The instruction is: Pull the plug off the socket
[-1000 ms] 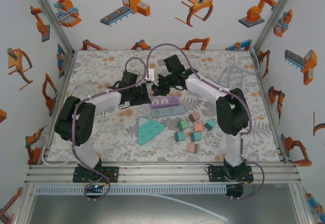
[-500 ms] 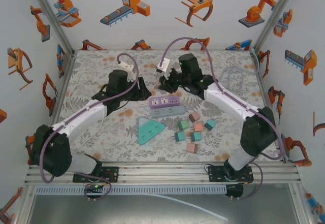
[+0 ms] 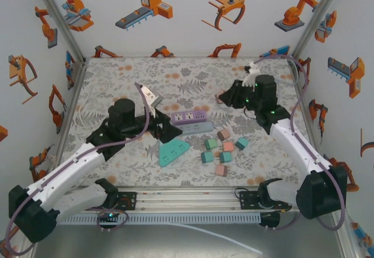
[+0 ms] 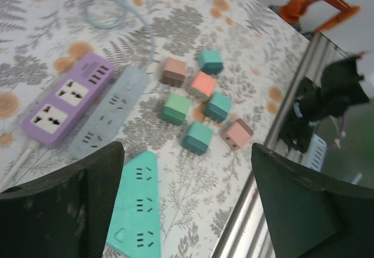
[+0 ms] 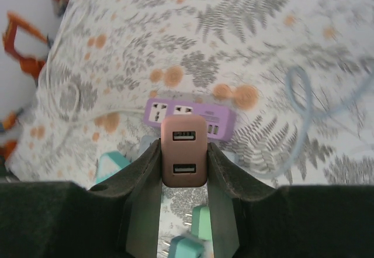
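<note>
I will next move my right gripper down and back to let go of the plug on the bare tabletop beside the cube plugs, because that spot is below and back from my right gripper.
My right gripper [image 5: 183, 147] is shut on a brown two-port USB plug [image 5: 183, 130], held in the air clear of the purple socket strip [image 5: 190, 114]. From above, the right gripper [image 3: 227, 97] hovers to the right of the purple strip [image 3: 189, 117] and apart from it. The strip's universal sockets [image 4: 67, 97] stand bare. My left gripper [image 3: 165, 130] hangs open with nothing between its fingers, just left of the strips and over the teal triangular strip [image 4: 135, 211]. Its dark fingers [image 4: 64, 205] frame the lower corners of the left wrist view.
A grey power strip [image 3: 196, 127] lies against the purple one, its pale blue cable [image 4: 111, 12] looping toward the back. Several coloured cube plugs [image 3: 222, 150] are scattered right of the teal strip [image 3: 173, 151]. The aluminium front rail [image 4: 274, 170] lies close by.
The right gripper has drawn back to the right with the brown plug, away from the purple strip. The left arm has pulled back toward the near left and its jaws have opened.
</note>
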`<action>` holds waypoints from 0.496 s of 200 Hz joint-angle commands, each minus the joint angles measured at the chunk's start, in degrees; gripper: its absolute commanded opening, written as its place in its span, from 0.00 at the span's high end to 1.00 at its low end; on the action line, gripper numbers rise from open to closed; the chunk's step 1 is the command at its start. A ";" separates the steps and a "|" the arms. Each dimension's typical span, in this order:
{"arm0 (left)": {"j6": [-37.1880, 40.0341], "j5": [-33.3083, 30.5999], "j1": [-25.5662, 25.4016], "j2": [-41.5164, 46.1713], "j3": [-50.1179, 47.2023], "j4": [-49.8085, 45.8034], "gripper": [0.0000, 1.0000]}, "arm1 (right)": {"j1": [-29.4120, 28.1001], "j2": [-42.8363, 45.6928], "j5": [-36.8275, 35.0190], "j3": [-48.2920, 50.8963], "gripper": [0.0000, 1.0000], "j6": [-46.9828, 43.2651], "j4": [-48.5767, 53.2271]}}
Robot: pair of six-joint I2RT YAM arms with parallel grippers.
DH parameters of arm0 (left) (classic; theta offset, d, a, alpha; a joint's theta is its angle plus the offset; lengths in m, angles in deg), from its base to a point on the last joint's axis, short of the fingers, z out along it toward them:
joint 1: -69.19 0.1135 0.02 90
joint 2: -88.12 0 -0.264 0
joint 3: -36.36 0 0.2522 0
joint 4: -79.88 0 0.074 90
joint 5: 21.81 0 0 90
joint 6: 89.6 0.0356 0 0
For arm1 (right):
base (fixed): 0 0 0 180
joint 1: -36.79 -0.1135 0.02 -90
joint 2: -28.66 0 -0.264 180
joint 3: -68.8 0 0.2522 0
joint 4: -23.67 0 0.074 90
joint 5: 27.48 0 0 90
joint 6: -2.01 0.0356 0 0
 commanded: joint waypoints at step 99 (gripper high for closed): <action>3.21 3.72 -5.44 8.52 -5.12 -2.04 0.03 | 13.69 -12.26 2.37 21.26 0.81 23.40 -20.02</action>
